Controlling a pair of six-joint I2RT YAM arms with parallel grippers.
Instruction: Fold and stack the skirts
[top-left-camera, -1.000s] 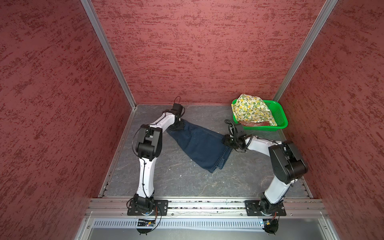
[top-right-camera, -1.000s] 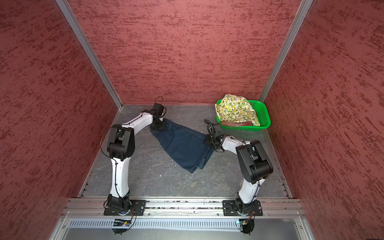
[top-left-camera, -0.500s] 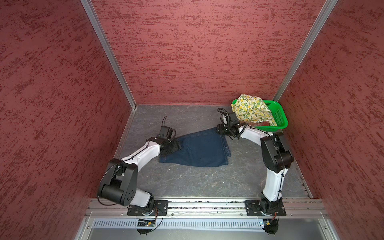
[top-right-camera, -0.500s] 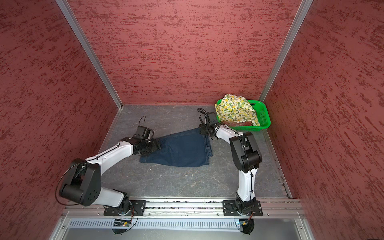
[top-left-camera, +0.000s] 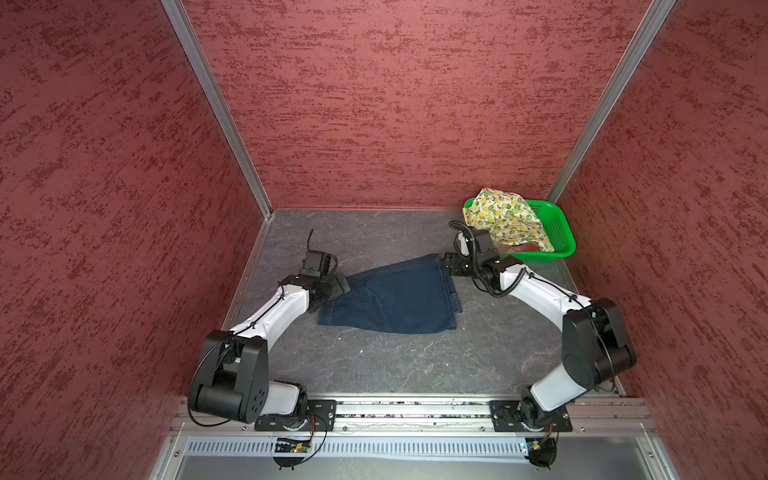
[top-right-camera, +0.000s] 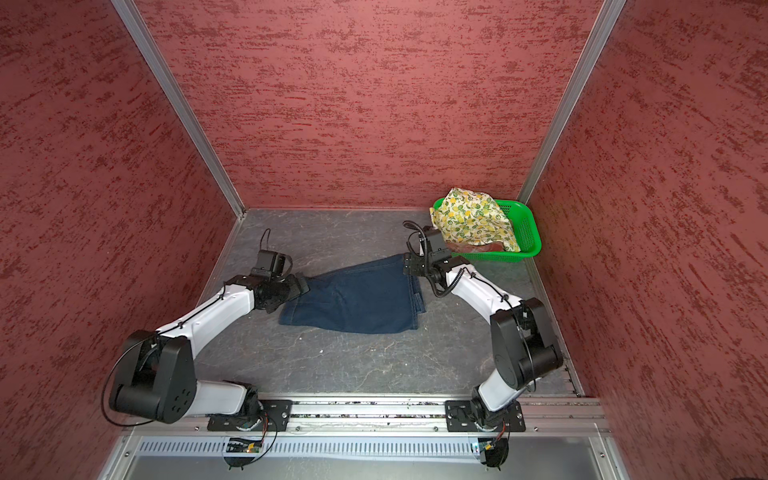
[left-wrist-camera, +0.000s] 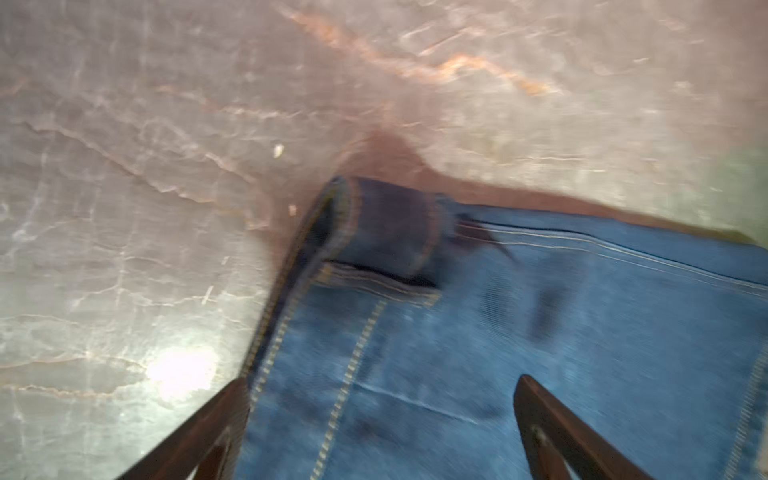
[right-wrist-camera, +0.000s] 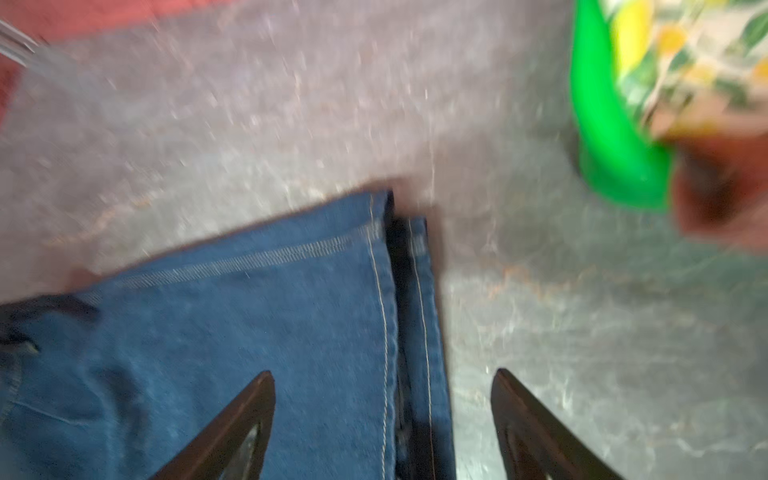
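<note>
Both stitched layers are still below my right gripper's open fingers, so my right gripper needs to move back and down next onto the hem's middle (top-left-camera: 450, 293), which is below it and nearer my base.
The dark denim skirt (top-left-camera: 395, 297) (top-right-camera: 357, 297) lies flat mid-table, waistband toward the left, hem toward the right. My left gripper (top-left-camera: 343, 284) (top-right-camera: 302, 284) (left-wrist-camera: 382, 379) hovers open over the waistband corner of the denim skirt (left-wrist-camera: 540, 332), holding nothing. My right gripper (top-left-camera: 446, 264) (top-right-camera: 407, 264) (right-wrist-camera: 384, 372) is open astride the far hem corner of the denim skirt (right-wrist-camera: 249, 332), one finger over cloth, one over table. The lemon-print skirt (top-left-camera: 505, 220) (top-right-camera: 471, 222) is heaped in the basket on the rust plaid skirt (top-left-camera: 523, 247) (top-right-camera: 490, 246), which barely shows.
The green perforated basket (top-left-camera: 561, 232) (top-right-camera: 528, 232) (right-wrist-camera: 602, 137) stands in the far right corner, just behind my right wrist. Red textured walls enclose the grey table (top-left-camera: 415, 365) on three sides. A metal rail with both arm bases runs along the front edge.
The denim skirt went from lying diagonally to lying spread sideways. Both grippers have opened and let go of its corners. The left arm has swung nearer, the right arm farther back.
</note>
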